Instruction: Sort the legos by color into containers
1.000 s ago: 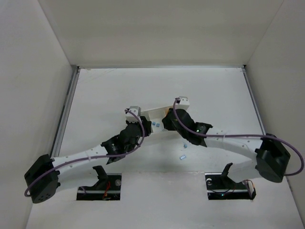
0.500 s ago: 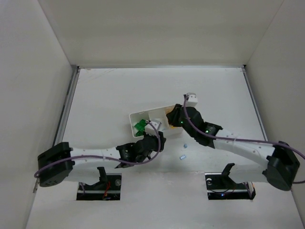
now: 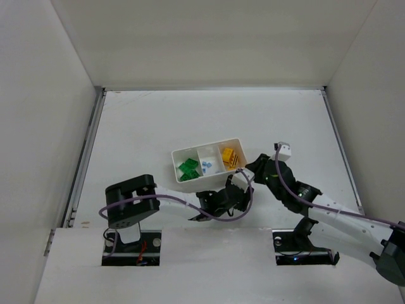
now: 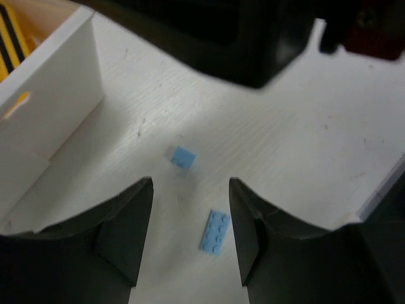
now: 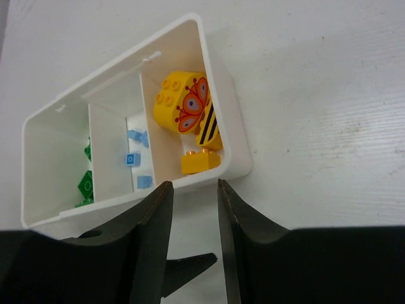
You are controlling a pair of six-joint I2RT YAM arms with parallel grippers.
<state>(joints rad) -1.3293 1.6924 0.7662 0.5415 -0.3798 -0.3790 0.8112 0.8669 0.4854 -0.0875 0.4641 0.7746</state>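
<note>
My left gripper lowers its open fingers next around the sides of the smaller blue brick (image 4: 183, 157), still outside the tray, since it lies below the gripper, ahead of them.
The white tray (image 3: 209, 149) holds green legos (image 3: 187, 168) in its left compartment, pale blue ones (image 3: 207, 166) in the middle and yellow ones (image 3: 231, 157) in the right. My left gripper (image 3: 239, 187) is open just near-right of the tray. In the left wrist view it (image 4: 190, 234) is low over the table, with a pale blue 2x4 brick (image 4: 214, 231) between its fingers and a smaller blue brick (image 4: 183, 157) just beyond. My right gripper (image 3: 255, 167) is open and empty. In its wrist view it (image 5: 193, 185) sits at the near wall of the tray (image 5: 228, 120), by the yellow bricks (image 5: 186, 111).
The tray's white side wall (image 4: 50, 114) stands at the left of the left wrist view. The right arm (image 3: 297, 193) crosses close to the left gripper. White walls enclose the table at the back and both sides.
Both arms have pulled back from over the tray, which is now uncovered. The left arm swung right and down over the loose blue bricks. The right arm drew back toward the near right.
</note>
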